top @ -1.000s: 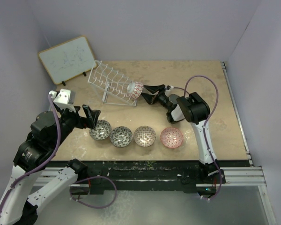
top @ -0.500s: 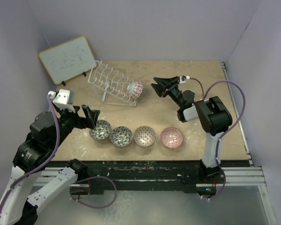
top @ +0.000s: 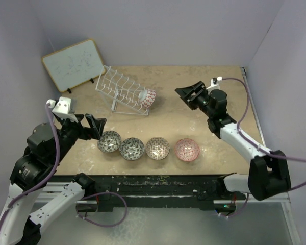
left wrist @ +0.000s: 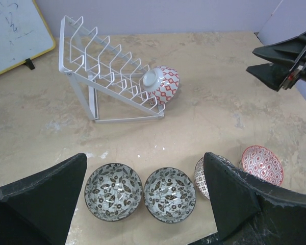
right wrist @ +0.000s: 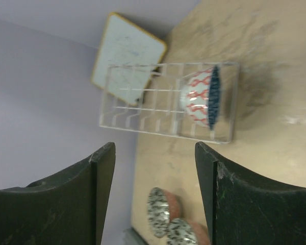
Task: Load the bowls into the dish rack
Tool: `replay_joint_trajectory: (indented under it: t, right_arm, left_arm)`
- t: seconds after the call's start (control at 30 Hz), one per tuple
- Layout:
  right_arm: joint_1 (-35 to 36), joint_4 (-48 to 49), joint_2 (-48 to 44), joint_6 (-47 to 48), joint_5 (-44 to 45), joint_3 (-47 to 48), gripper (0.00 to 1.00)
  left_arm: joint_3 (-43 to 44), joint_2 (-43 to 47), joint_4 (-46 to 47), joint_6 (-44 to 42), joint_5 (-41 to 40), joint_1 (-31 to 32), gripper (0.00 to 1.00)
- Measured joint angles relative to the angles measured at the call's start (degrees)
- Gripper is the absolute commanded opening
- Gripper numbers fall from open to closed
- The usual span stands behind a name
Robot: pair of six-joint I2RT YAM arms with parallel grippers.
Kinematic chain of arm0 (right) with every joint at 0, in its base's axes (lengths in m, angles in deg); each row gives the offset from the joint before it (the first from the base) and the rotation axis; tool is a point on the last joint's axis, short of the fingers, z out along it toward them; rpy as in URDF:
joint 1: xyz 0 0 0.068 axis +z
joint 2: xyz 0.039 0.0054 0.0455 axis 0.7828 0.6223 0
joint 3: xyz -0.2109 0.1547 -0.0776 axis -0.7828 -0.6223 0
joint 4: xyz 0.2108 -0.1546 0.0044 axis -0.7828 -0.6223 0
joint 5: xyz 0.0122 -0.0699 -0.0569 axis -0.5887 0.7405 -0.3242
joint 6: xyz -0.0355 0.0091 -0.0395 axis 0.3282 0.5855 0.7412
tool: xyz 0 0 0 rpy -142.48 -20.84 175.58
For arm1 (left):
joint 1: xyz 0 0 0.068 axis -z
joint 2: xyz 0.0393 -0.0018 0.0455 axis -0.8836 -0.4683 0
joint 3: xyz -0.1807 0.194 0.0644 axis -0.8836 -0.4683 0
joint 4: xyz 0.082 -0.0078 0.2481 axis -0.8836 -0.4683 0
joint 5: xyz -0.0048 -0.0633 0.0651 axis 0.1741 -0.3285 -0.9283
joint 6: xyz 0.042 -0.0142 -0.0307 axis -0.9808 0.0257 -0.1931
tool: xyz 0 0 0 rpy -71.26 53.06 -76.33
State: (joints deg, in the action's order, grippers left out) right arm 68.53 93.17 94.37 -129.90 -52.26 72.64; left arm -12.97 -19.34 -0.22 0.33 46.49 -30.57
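My open right gripper tilts its fingers down next and lowers them back onto the rim of the unloaded pink-red bowl lying back and below, by the beige-brown bowl.
The white wire dish rack (top: 120,89) (left wrist: 104,58) (right wrist: 143,109) stands at the back left of the table. One bowl (top: 148,98) (left wrist: 164,82) (right wrist: 200,97), red-patterned outside and blue inside, rests on edge at the rack's low right end. Along the front lie two grey-black bowls (top: 109,142) (top: 132,148) (left wrist: 113,191) (left wrist: 170,194), a beige-brown bowl (top: 157,148) and a pink-red bowl (top: 186,149) (left wrist: 262,164). My left gripper (top: 96,124) (left wrist: 145,161) hovers open above the grey-black pair. My right gripper (top: 187,92) (right wrist: 154,148) is open and empty, well right of the rack.
A wood-framed whiteboard (top: 74,64) (left wrist: 13,35) leans on the back left wall behind the rack. Purple walls close in the table on three sides. A metal rail (top: 257,122) runs along the table's right edge.
My right gripper has drawn back from the rack to the right, leaving the red-patterned bowl standing there, and its arm has swung outward. The left gripper shifted slightly left.
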Motion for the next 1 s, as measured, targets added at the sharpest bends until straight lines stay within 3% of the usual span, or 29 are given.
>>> replay_joint_trajectory:
  t: [0.3,0.57,0.77,1.0]
  right_arm:
    - [3.5,-41.0,-9.3,15.1,16.3,11.1,0.59]
    - [19.4,-66.5,-6.5,16.3,29.6,19.8,0.57]
    - [20.9,-75.6,-3.6,15.7,33.4,19.7,0.5]
    - [22.1,-75.6,3.8,14.9,33.9,18.5,0.5]
  left_arm:
    - [-0.5,0.8,0.1,0.0,0.3,0.0,0.99]
    - [-1.4,0.8,0.5,-0.2,0.8,0.0,0.99]
    - [-1.4,0.8,0.6,-1.0,1.1,0.0,0.99]
    - [-1.4,0.8,1.1,-1.3,1.7,0.0,0.99]
